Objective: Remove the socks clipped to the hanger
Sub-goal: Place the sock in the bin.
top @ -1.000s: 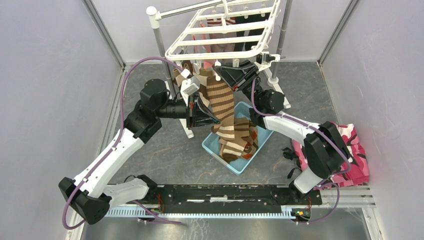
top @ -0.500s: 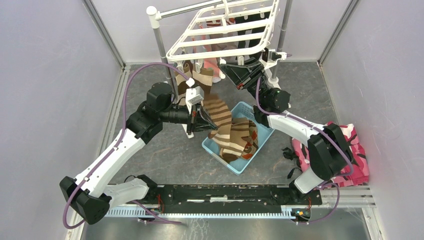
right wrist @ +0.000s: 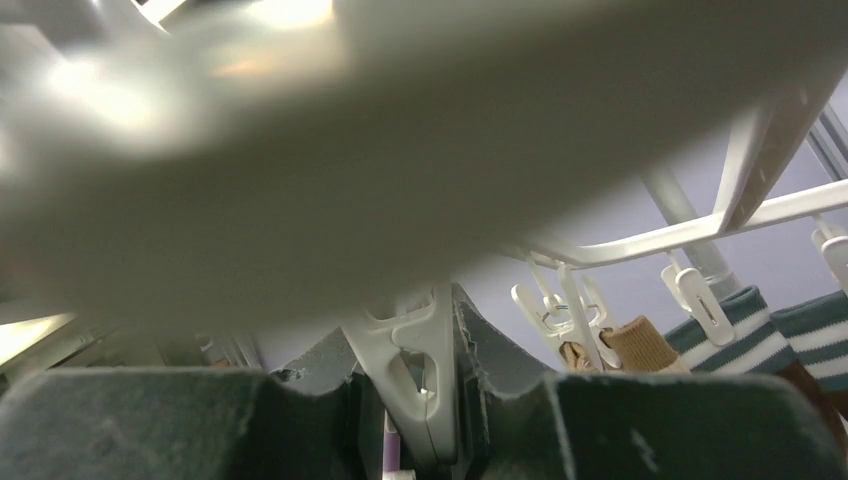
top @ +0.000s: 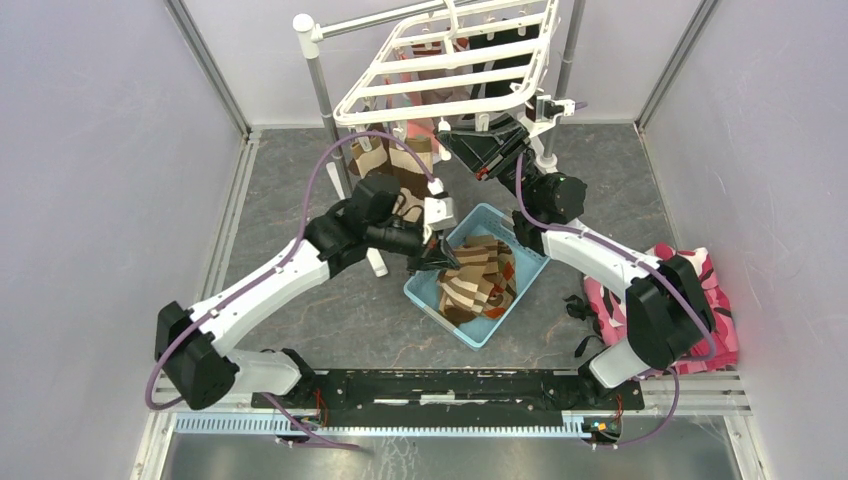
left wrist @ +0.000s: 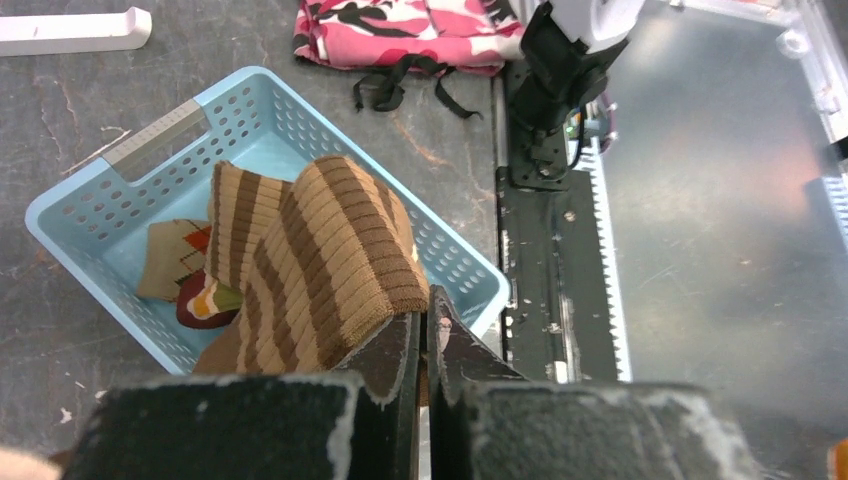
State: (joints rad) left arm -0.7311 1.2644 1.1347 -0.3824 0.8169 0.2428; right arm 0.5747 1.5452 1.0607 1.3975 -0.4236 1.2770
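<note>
The cuff should go down next with my left gripper, past the basket's rim, toward the right in the top view, onto the socks inside [top: 480, 275] [left wrist: 288, 252], and then my left gripper should open.
The white hanger [top: 450, 70] hangs from the stand at the back, with socks [top: 392, 165] still clipped under it. In the right wrist view a beige cuff [right wrist: 640, 345] and a green-white banded sock [right wrist: 765, 335] dangle from clips. My left gripper [top: 438, 262] [left wrist: 423, 310] is low over the blue basket, shut on the cuff of a brown-orange striped sock [left wrist: 320, 260], whose length hangs down over the basket. My right gripper [top: 472, 130] [right wrist: 400, 330] reaches up to the hanger's front edge, shut on a white clip [right wrist: 425, 375].
The light blue basket [top: 422, 292] [left wrist: 65, 215] with small round holes holds other argyle and striped socks [left wrist: 175, 260]. A pink camouflage cloth heap [top: 715, 300] [left wrist: 400, 25] lies at the right. The grey stand pole [top: 320, 85] and its white foot [left wrist: 70, 30] stand left of the basket.
My left gripper has pulled the striped sock off the hanger and carried it down and to the right into the basket. The right gripper has stayed on the clip.
</note>
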